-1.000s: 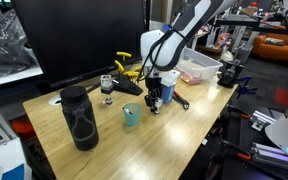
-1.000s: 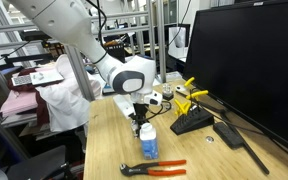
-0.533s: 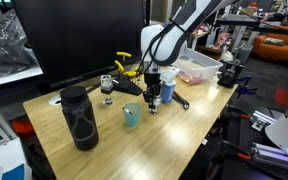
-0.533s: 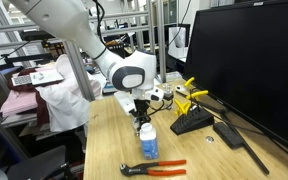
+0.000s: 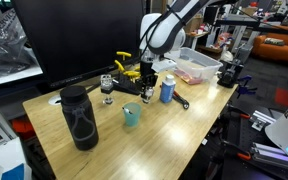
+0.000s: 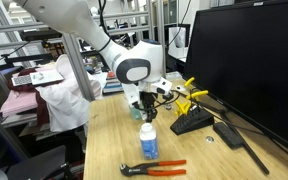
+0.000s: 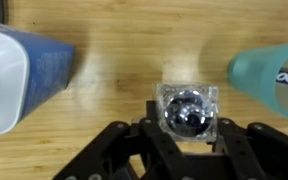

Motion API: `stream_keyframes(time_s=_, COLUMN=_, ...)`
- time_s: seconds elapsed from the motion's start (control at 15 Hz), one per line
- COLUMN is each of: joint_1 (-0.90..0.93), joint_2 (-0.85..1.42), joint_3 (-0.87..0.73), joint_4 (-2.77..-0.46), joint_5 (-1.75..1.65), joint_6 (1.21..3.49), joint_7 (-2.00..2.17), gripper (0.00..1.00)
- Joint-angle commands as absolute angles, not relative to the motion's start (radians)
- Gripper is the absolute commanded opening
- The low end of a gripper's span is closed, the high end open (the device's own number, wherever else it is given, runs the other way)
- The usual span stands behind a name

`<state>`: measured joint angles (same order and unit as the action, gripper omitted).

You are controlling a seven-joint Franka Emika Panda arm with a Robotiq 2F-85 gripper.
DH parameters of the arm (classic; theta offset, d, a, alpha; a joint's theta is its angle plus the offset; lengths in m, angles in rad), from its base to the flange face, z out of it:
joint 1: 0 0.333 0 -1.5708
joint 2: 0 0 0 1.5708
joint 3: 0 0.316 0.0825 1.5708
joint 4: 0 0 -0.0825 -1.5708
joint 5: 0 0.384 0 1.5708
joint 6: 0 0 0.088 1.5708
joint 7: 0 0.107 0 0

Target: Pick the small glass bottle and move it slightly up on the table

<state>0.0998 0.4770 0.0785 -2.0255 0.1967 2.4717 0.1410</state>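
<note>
I should lift, turn and move my gripper over the bare wood between the blue bottle and the black stand, then lower and release the vial in that gap.
My gripper [image 7: 187, 135] is shut on the small glass bottle [image 7: 187, 110], seen from above as a tiny clear vial between the fingers. In both exterior views the gripper [image 5: 147, 93] [image 6: 147, 108] hangs a little above the light wood table [image 5: 184, 140], holding the vial off its surface. The taller blue bottle with a white cap [image 5: 167, 90] [image 6: 148, 141] stands just beside the gripper and shows at the left in the wrist view [image 7: 29, 75].
A teal cup [image 5: 132, 115] [image 7: 274, 68] stands close on the other side. A stemmed glass [image 5: 107, 88], a large black bottle [image 5: 80, 118], orange-handled pliers [image 6: 154, 168], a black stand [image 6: 191, 122], yellow clamps [image 5: 125, 68] and a clear plastic bin [image 5: 197, 68] surround the spot. A monitor stands behind.
The gripper has risen and shifted toward the monitor with the vial in it. The blue bottle and cup have not moved.
</note>
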Motion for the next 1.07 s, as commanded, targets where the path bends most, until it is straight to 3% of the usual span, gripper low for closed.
stream_keyframes(time_s=0.0, joint_1=0.078, joint_2=0.49, joint_3=0.073, joint_4=-1.966, joint_5=0.258, joint_6=2.487, joint_7=0.22, gripper=0.18)
stream_keyframes(time_s=0.4, joint_1=0.024, joint_2=0.531, joint_3=0.038, joint_4=-1.895, joint_5=0.395, joint_6=2.56, joint_7=0.351, gripper=0.18)
stream_keyframes(time_s=1.0, joint_1=-0.001, joint_2=0.541, joint_3=-0.044, joint_4=-1.963, joint_5=0.508, joint_6=2.764, joint_7=0.587, gripper=0.18)
